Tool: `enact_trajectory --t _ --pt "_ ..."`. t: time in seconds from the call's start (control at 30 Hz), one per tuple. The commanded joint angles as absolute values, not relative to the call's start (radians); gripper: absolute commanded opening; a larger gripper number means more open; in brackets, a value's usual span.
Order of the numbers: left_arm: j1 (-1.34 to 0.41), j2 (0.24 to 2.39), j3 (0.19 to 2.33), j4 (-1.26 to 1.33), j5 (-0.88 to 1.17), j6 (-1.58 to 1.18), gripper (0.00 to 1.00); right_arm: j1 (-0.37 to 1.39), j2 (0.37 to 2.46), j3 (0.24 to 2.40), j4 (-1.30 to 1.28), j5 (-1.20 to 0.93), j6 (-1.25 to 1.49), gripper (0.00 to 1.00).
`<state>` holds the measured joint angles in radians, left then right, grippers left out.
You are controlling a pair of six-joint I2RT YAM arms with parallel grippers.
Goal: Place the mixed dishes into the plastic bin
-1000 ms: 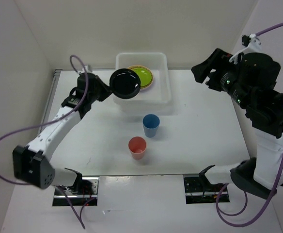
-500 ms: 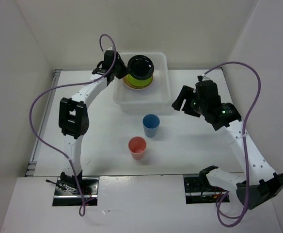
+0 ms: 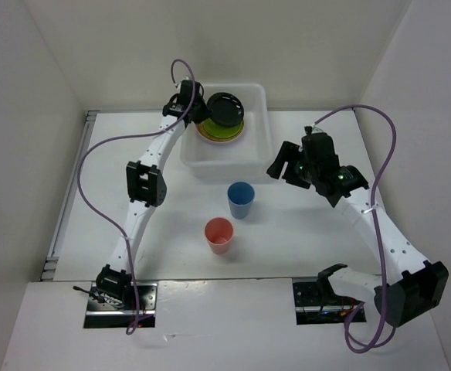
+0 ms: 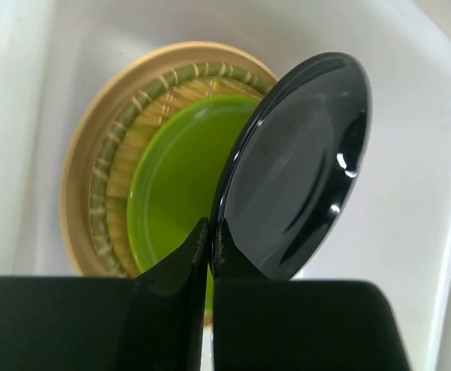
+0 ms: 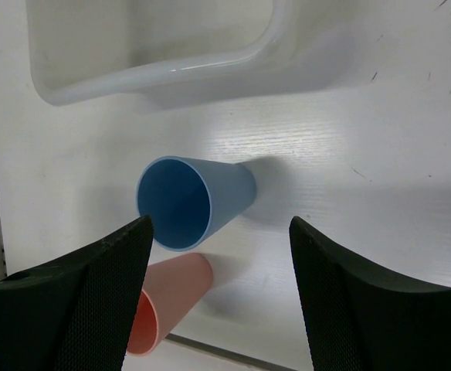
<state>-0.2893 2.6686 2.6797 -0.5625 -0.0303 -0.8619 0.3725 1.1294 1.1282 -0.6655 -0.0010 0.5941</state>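
My right gripper is to lower and shift onto the nearest side of the blue cup's rim first, clear of the pink cup [image 3: 219, 234], to get to the blue cup [image 3: 241, 199].
The plastic bin [image 3: 262, 139] stands at the back of the table. In it a lime green plate [image 4: 171, 178] lies on a woven tan plate [image 4: 102, 178]. My left gripper [image 4: 210, 228] is shut on the rim of a black plate [image 4: 295, 170], which it holds tilted on edge just above those two [image 3: 225, 108]. A blue cup [image 3: 241, 199] and a pink cup [image 3: 219, 234] stand upright on the table in front of the bin. My right gripper [image 5: 219, 224] is open and holds nothing. It hovers to the right of the blue cup [image 5: 191, 201], above the table.
White walls close in the table at the back and on both sides. The bin's near rim [image 5: 171, 69] lies just beyond the blue cup. The pink cup [image 5: 167, 301] stands close to the blue one, toward the table's front edge.
My left gripper has carried the black plate from the bin's left edge to over the stacked plates inside. My right arm has come down and leftward toward the blue cup, still open.
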Motion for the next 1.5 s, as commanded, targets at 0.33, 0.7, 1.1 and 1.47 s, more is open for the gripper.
enact_trajectory --t 0.33,0.7,1.1,1.47 --pt "-0.293 2.892 3.114 -0.83 -0.072 -0.853 0.25 0.39 1.195 1.048 -0.538 -0.031 0.594 0.76" --pt "-0.302 2.806 3.135 -0.891 -0.103 -0.824 0.5 0.526 1.33 1.071 -0.482 0.0 0.614 0.76" --pt "-0.302 2.387 3.135 -0.949 -0.115 -0.661 0.65 0.653 1.491 1.098 -0.502 0.167 0.652 0.36" --pt "-0.313 2.077 3.135 -1.147 -0.147 -0.459 0.68 0.673 1.362 1.258 -0.816 0.279 0.683 0.0"
